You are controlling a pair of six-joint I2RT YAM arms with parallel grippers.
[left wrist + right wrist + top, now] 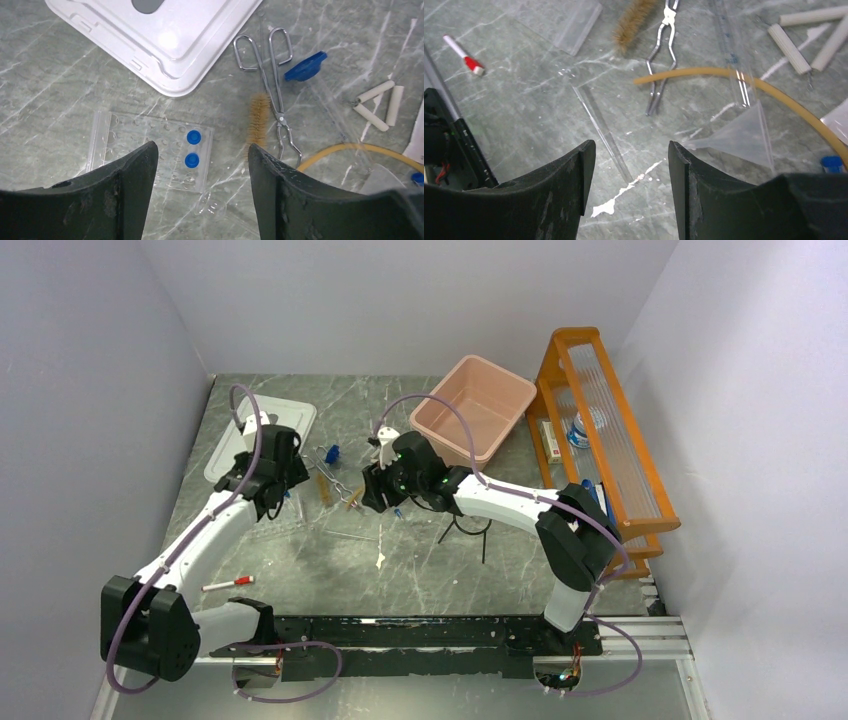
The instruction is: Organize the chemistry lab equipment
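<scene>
My right gripper shifts toward the black wire ring next, then lowers onto the blue-capped clear tube.
My left gripper is open and empty, above a clear tube rack that holds two blue-capped tubes. Metal tongs, a brown brush, a blue piece, the white triangle and amber tubing lie to its right. My right gripper is open and empty, above a glass rod. The tongs, brush, tubing and a clear funnel lie beyond it. A black wire ring stands by the right arm.
A white lid lies at the back left and a pink bin stands at the back centre. The orange wooden shelf runs along the right. A red-capped white marker lies near the left arm's base.
</scene>
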